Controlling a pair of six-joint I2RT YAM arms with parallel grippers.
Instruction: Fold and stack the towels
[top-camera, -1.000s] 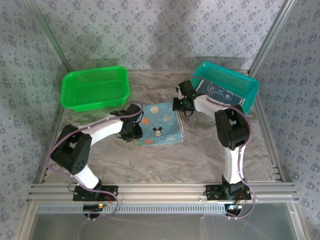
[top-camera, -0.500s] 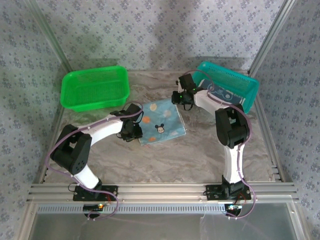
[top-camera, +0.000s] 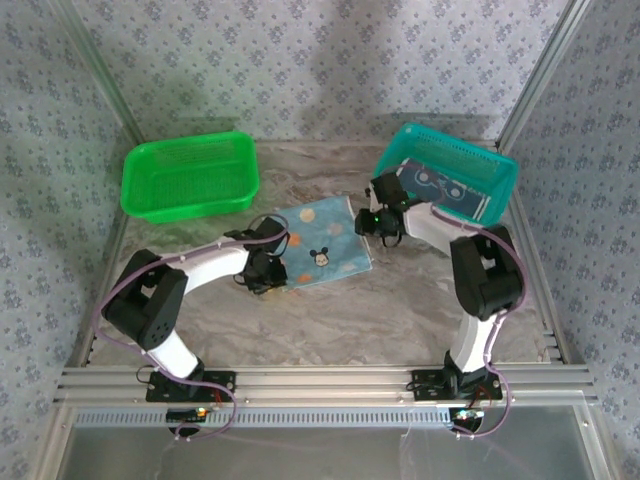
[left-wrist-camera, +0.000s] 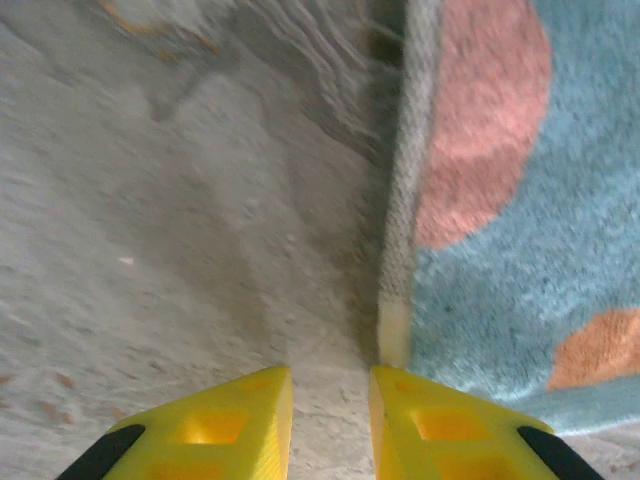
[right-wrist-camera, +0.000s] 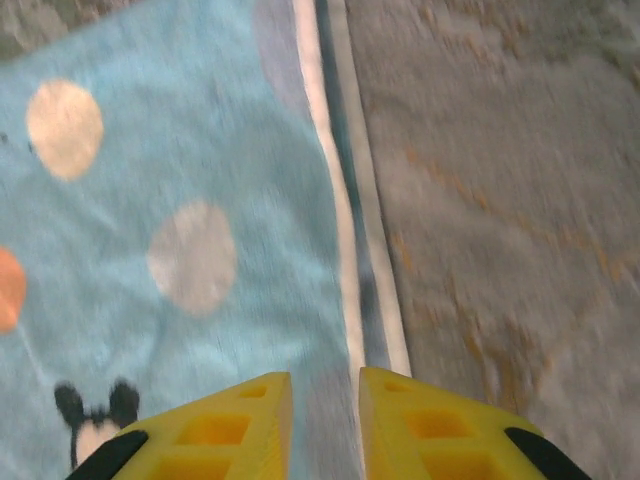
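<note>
I will next draw my right gripper back and lower it onto the white-hemmed edge at the towel's near corner (top-camera: 369, 267), because that corner lies below the gripper, nearer my base.
A folded light blue towel (top-camera: 322, 247) with orange patches, pale dots and a cartoon face lies flat in the middle of the table. My left gripper (top-camera: 268, 274) sits low at the towel's left near corner. In the left wrist view its yellow fingers (left-wrist-camera: 230, 420) stand slightly apart over bare table, the towel's (left-wrist-camera: 500, 250) hem just right of them. My right gripper (top-camera: 377, 222) hovers at the towel's right edge. Its fingers (right-wrist-camera: 230, 420) are parted above the towel's (right-wrist-camera: 150, 200) white-striped hem and grip nothing. Another towel (top-camera: 447, 190), darker with white rings, lies in the teal basket (top-camera: 500, 175).
A green basket (top-camera: 190, 178) stands at the back left. The teal basket stands at the back right, close behind my right arm. Grey marbled tabletop (top-camera: 340, 320) stretches in front of the towel. Metal frame posts and patterned walls close the sides.
My right gripper has opened, letting go of the towel's edge, and moved toward the near right. The towel has settled flat. My left gripper has slid slightly nearer.
</note>
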